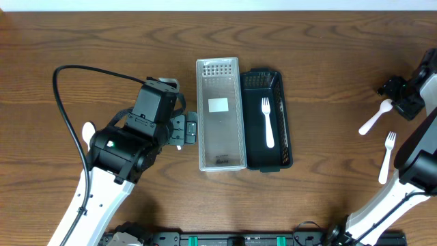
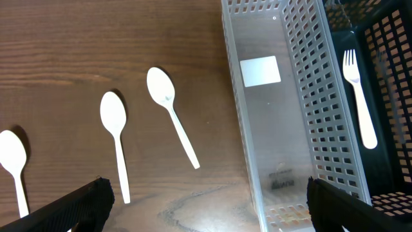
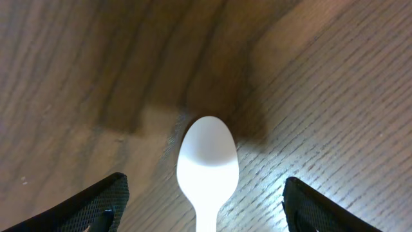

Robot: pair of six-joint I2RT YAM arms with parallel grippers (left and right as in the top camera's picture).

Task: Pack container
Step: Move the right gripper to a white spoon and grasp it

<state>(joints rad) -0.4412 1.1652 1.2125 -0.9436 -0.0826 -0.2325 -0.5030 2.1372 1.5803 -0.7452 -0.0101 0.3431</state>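
The bowl of the white spoon (image 1: 386, 105) (image 3: 208, 160) is below, between the open fingers of my right gripper, so the gripper will next go down onto it and close across it.
A clear perforated container (image 1: 222, 140) stands at the table's middle, holding a label and a small dark object. A black basket (image 1: 285, 116) touches its right side and holds a white fork (image 1: 267, 121). My left gripper (image 1: 186, 130) is open and empty beside the clear container's left wall. In the left wrist view (image 2: 209, 216) three white spoons (image 2: 168, 109) (image 2: 114, 138) (image 2: 14, 161) lie left of the container (image 2: 277, 129). My right gripper (image 1: 397, 94) is open at the far right. Its fingers (image 3: 206, 216) straddle a white spoon (image 3: 207, 161) lying on the table, also in the overhead view (image 1: 374, 119).
A second white fork (image 1: 387, 156) lies on the table near the right edge, below the right gripper. One spoon (image 1: 88, 131) shows beside the left arm; that arm hides the other left-side spoons from overhead. A black cable (image 1: 65, 109) loops at the left.
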